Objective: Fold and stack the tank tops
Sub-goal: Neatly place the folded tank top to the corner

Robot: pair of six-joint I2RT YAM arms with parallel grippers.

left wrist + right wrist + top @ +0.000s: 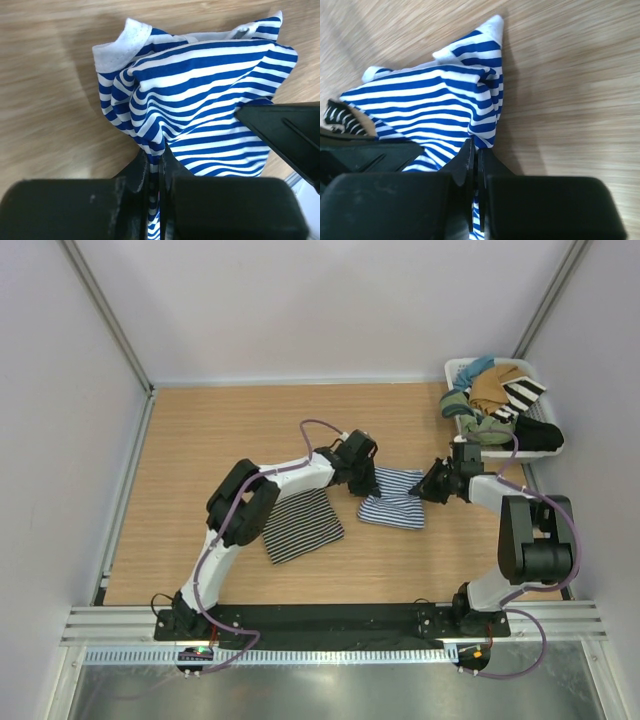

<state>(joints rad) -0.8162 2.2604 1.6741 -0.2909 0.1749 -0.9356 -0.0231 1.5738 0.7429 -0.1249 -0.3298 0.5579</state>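
Note:
Next, my left gripper will carry the blue edge of the blue-and-white tank top onto the black-and-white tank top and release it, as the black-and-white one lies to the gripper's left in the top view.
The blue-and-white tank top (393,498) is held folded just above the table, between both arms. My left gripper (360,483) is shut on its left edge; in the left wrist view striped cloth (200,95) runs down between the closed fingers (156,165). My right gripper (428,485) is shut on the top's right edge, and the right wrist view shows the cloth (430,107) pinched at the fingertips (478,155). The fine black-and-white tank top (300,525) lies folded flat just left of the blue one, near my left arm.
A white basket (455,370) at the back right holds tan, green, teal and black clothes and a bold wide-striped cloth (524,393). The wooden table (220,430) is bounded by white walls and a metal rail at the near edge.

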